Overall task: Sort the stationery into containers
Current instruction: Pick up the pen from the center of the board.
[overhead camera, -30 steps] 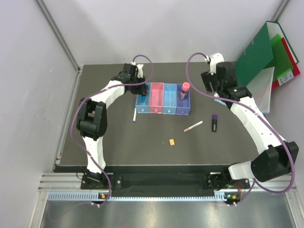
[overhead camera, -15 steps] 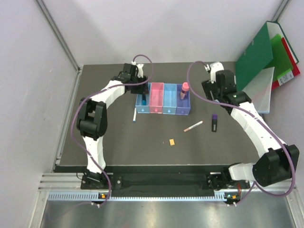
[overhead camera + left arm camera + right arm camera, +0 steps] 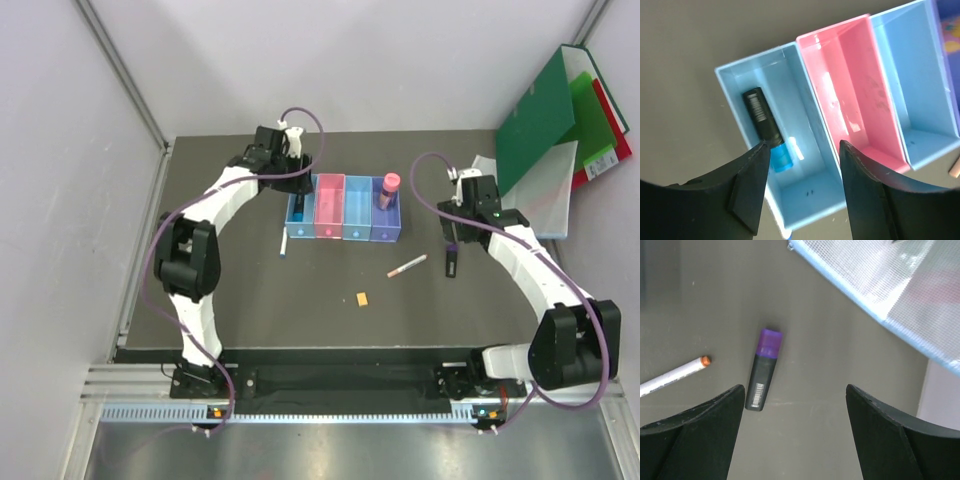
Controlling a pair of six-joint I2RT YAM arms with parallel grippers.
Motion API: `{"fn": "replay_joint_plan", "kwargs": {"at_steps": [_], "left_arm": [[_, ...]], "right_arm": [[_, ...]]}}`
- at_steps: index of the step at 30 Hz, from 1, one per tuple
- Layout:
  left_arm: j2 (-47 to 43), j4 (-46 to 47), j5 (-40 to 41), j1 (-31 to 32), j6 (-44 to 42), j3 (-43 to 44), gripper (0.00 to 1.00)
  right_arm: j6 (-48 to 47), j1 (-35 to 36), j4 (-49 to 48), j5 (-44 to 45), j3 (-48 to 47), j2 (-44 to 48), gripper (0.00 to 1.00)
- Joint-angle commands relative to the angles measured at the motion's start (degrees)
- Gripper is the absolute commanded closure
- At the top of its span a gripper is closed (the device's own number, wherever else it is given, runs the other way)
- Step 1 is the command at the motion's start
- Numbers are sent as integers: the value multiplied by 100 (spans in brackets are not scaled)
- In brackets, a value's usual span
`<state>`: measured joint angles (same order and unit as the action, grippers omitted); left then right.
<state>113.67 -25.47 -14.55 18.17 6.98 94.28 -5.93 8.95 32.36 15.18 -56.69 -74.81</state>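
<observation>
The robot's open right gripper needs to lower backward next, onto the black barcode end [image 3: 451, 266] [image 3: 759, 389] of the loose purple marker, and then close.
Four joined bins [image 3: 343, 236] stand mid-table. The black marker with cyan cap [image 3: 764, 126] lies in the leftmost light blue bin [image 3: 735, 97]. My left gripper [image 3: 803, 150] hovers open and empty above that bin; it also shows in the top view [image 3: 295, 180]. The pink-capped tube [image 3: 389, 189] stands in the rightmost bin. My right gripper [image 3: 795, 390] is open and empty above the table, with the purple marker [image 3: 764, 370] just left of its middle. In the top view the right gripper [image 3: 452, 236] is over the purple marker [image 3: 452, 264]. The pinkish pen [image 3: 407, 266], white-blue pen [image 3: 284, 244] and orange block [image 3: 362, 298] lie loose.
A translucent mesh pouch [image 3: 890, 280] lies just beyond the purple marker at the right. Green and red folders [image 3: 560, 110] lean at the back right corner. The pink bin [image 3: 850, 85] and the light blue bin beside it [image 3: 912, 75] hold nothing.
My right arm has swung from beside the bins' right end toward the front, now above the purple marker. My left gripper has drawn back slightly from the leftmost bin.
</observation>
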Motion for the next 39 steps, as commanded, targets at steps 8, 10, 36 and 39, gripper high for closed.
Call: {"fn": "replay_joint_plan", "kwargs": {"at_steps": [8, 10, 36, 39], "left_arm": [[-2761, -256, 795, 2, -2059, -1358, 36], [-3155, -265, 962, 2, -2201, -1491, 34], [-3685, -863, 1780, 2, -3063, -955, 28], [-3641, -845, 1780, 2, -3080, -929, 28]], "right_arm": [[66, -157, -160, -551, 413, -306, 22], [-4, -166, -134, -542, 351, -517, 23], [2035, -728, 210, -1377, 843, -895, 36], [2088, -763, 69, -1421, 949, -1009, 36]]}}
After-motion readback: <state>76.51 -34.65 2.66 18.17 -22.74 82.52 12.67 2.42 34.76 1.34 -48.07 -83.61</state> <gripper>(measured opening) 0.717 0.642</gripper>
